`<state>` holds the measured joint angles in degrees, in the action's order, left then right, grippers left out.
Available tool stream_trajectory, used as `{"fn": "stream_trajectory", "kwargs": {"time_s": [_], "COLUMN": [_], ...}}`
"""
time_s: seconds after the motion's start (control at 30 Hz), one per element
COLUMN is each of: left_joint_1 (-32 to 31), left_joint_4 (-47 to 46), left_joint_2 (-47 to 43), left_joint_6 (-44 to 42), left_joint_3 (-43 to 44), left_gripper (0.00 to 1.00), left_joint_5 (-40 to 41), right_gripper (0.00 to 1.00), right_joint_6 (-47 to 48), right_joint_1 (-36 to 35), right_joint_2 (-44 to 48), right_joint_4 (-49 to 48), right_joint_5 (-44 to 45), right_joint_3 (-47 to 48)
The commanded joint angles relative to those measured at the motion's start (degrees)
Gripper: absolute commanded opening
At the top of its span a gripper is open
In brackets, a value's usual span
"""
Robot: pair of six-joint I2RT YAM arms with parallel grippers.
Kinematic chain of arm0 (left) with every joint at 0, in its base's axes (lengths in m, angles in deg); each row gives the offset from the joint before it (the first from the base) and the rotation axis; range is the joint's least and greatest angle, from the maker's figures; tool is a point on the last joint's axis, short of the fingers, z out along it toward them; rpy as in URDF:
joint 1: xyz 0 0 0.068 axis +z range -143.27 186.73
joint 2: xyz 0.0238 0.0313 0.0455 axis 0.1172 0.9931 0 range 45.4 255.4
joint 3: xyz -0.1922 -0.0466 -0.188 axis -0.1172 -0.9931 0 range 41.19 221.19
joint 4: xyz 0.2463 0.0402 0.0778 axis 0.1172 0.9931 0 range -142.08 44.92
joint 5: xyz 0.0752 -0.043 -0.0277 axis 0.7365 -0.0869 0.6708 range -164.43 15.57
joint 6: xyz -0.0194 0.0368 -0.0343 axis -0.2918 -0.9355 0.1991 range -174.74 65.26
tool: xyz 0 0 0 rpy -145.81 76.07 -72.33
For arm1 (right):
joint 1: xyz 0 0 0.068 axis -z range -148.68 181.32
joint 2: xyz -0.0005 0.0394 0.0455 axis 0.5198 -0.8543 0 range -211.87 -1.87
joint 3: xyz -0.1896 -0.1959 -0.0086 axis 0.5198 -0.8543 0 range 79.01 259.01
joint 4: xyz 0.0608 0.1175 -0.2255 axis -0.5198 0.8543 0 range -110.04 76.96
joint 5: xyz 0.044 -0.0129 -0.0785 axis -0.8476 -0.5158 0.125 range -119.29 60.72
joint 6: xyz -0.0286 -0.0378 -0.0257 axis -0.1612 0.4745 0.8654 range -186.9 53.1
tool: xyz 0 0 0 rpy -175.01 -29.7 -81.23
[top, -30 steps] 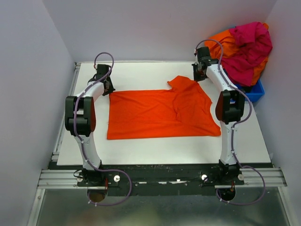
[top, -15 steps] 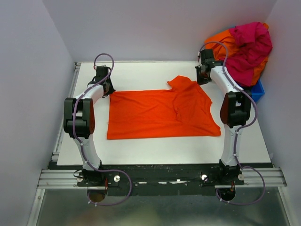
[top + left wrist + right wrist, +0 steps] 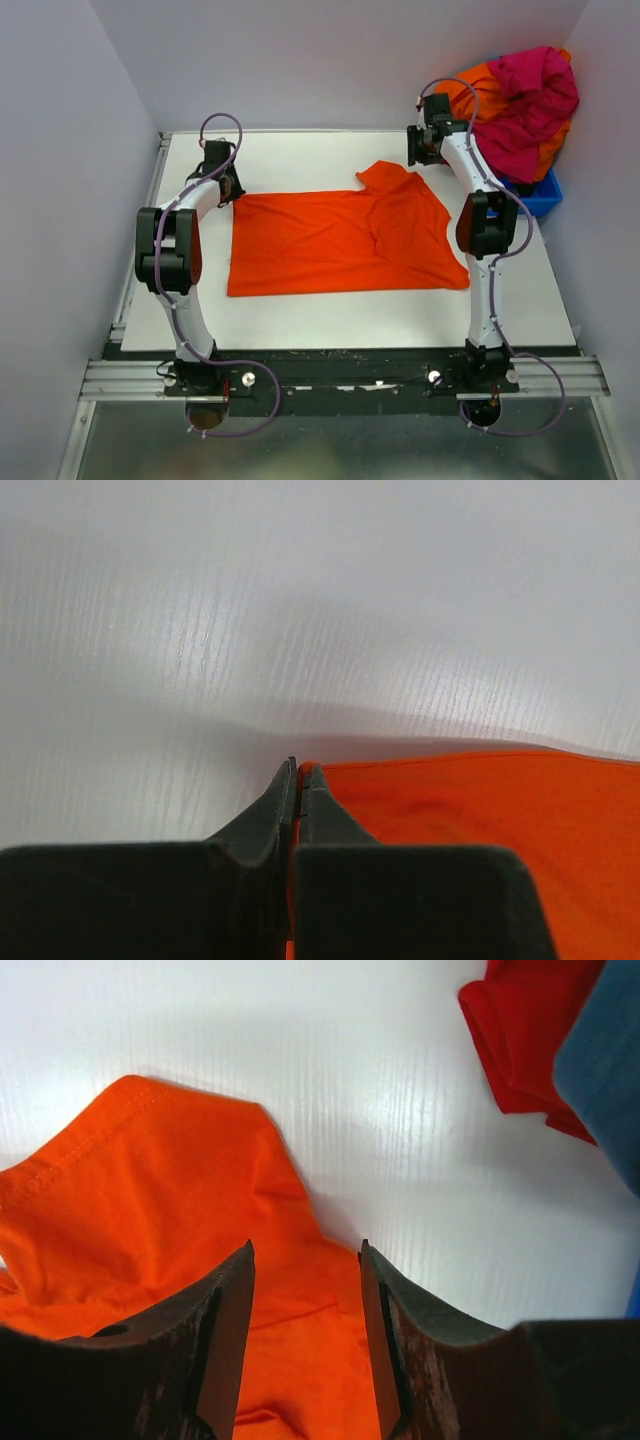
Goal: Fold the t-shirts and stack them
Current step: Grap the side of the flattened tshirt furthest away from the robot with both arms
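My right gripper is open above the shirt's folded edge at the sleeve's base, which lies loose below the fingers. It will lower onto that edge next and close on the fold.
An orange t-shirt lies spread on the white table, its right part folded over with a sleeve pointing toward the back. My left gripper sits at the shirt's back left corner. In the left wrist view that gripper is shut, with a thin strip of the orange t-shirt pinched between the fingers. My right gripper hangs just above the shirt's back right edge. In the right wrist view the gripper is open, the orange t-shirt lies loose below, and nothing sits between the fingers.
A heap of pink and orange shirts fills a blue bin off the table's back right corner. Red cloth and a blue edge show at the right wrist view's top right. Walls enclose the table on three sides.
My right gripper has gone from shut to open, holding nothing, and shifted slightly near the shirt's back right edge. The left gripper and the shirt have stayed in place.
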<state>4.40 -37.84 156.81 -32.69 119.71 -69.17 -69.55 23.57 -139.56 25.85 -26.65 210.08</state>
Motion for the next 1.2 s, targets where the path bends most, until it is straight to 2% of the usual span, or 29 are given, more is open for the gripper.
{"fn": "stream_trajectory", "kwargs": {"time_s": [0.0,0.17,0.37,0.53,0.77,0.87,0.93,0.97,1.17], "left_joint_1": [-0.13,-0.05,-0.05,-0.05,-0.05,-0.13,-0.05,-0.05,-0.05], "left_joint_4": [0.00,0.44,0.79,0.88,1.84,1.93,2.46,2.37,1.93], "left_joint_2": [-0.50,0.03,0.12,0.47,1.17,0.91,1.00,1.00,0.38], "left_joint_6": [-0.69,-0.77,-0.86,-0.69,-0.77,-0.77,-0.69,-0.77,-0.69], "left_joint_3": [1.28,1.81,1.99,2.16,2.78,2.69,2.78,2.78,2.25], "left_gripper": [0.00,0.00,0.00,0.00,0.00,0.00,0.00,0.00,0.00], "left_joint_5": [-0.95,-1.04,-1.04,-1.30,-0.77,0.01,0.89,0.98,0.19], "right_gripper": [0.53,0.52,0.55,0.44,0.42,0.25,0.06,0.01,0.01], "right_joint_6": [0.99,0.72,0.81,1.43,0.63,0.81,0.98,0.99,0.99], "right_joint_1": [0.63,0.80,1.24,1.24,1.24,1.24,1.24,1.24,1.24], "right_joint_2": [-4.69,-8.82,-7.86,-8.48,-7.59,-7.33,-6.72,-6.28,-1.37], "right_joint_4": [1.13,4.47,3.94,5.35,5.79,6.05,5.97,5.97,4.56], "right_joint_5": [-2.28,-3.51,-2.90,-5.17,-8.17,-8.35,-9.13,-9.31,-7.74], "right_joint_3": [4.89,10.61,6.84,7.72,6.13,6.13,5.96,5.78,1.66]}}
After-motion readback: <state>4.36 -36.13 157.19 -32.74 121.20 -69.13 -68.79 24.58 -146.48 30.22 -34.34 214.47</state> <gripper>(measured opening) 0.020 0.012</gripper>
